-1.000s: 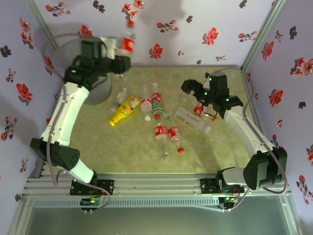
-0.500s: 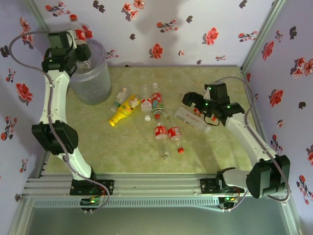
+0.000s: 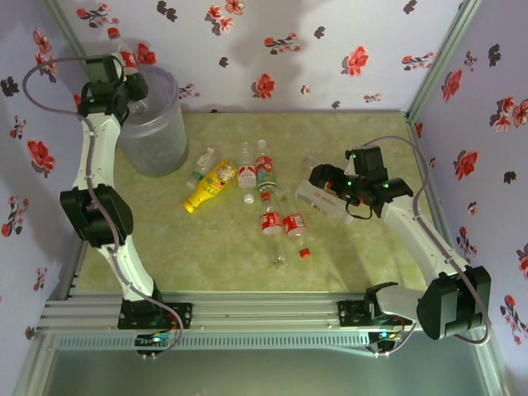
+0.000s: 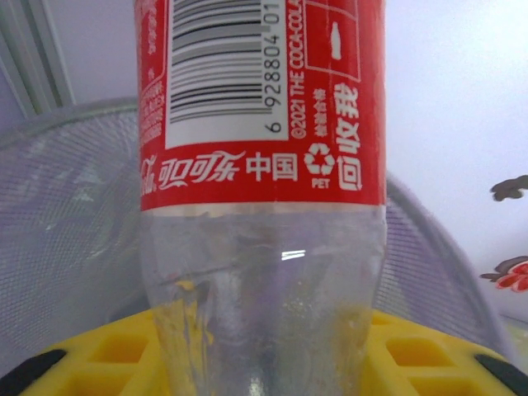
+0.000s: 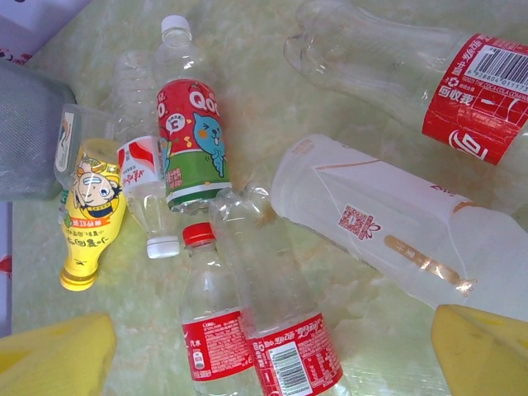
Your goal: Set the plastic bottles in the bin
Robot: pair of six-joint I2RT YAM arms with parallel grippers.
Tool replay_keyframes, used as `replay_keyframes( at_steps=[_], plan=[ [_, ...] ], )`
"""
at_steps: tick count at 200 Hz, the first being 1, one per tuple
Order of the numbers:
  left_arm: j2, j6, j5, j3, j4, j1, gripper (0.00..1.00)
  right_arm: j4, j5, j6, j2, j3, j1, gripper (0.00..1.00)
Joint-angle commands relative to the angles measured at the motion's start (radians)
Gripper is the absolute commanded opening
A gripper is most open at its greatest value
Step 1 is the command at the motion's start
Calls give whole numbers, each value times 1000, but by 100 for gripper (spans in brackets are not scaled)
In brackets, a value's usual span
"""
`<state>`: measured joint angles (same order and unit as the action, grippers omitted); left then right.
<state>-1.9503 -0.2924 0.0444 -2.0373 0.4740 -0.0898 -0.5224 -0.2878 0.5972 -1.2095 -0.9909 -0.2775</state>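
The red cap of the clear bottle still sticks out past the bin's rim. My left gripper should next move across toward the middle of the bin's opening (image 3: 155, 94) and let go of the clear bottle (image 3: 125, 58) there.
My left gripper (image 3: 130, 82) is shut on a clear bottle (image 3: 125, 58) with a red label and red cap, held high at the far-left rim of the translucent grey bin (image 3: 157, 140). In the left wrist view the held bottle (image 4: 260, 165) stands between the yellow fingers (image 4: 107, 355), with the bin (image 4: 66, 206) behind it. My right gripper (image 3: 326, 183) hovers open above the bottles on the table. Below it lie two red-labelled bottles (image 5: 216, 330) (image 5: 289, 338), a large cloudy bottle (image 5: 388, 223) and a yellow bottle (image 5: 91, 206). Nothing sits between the right fingers (image 5: 49, 355).
More bottles lie mid-table: a green-and-red labelled one (image 5: 191, 140), a white-capped one (image 5: 148, 198) and a cola bottle (image 5: 429, 74). Flowered walls close in the back and sides (image 3: 330, 49). Bare mat stretches along the near side (image 3: 206, 264).
The left arm swung left with its bottle, from right of the bin to its far-left rim. The right gripper slid slightly nearer and lower over the bottles.
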Motion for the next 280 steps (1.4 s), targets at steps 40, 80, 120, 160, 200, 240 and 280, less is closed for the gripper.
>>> replay_keyframes(
  at_steps=[40, 80, 120, 160, 200, 240, 280],
  plan=[
    [-55, 185, 4, -1, 64, 68, 14, 4, 20, -28, -18, 9, -2, 99],
    [-74, 186, 5, 43, 78, 71, 18, 10, 28, -36, -26, 13, -3, 99],
    [-76, 187, 6, 78, 74, 73, 27, 15, 30, -40, -35, 13, -3, 99],
    [-74, 190, 13, 83, 72, 74, 52, 16, 32, -44, -43, 13, -3, 99],
    [-69, 193, 14, 70, 81, 74, 68, 18, 32, -46, -39, 15, -3, 99],
    [-60, 196, 14, 52, 96, 74, 85, 16, 32, -45, -38, 11, -3, 99],
    [-37, 201, 15, 37, 103, 74, 86, 7, 33, -50, -42, -13, -2, 99]
  ],
)
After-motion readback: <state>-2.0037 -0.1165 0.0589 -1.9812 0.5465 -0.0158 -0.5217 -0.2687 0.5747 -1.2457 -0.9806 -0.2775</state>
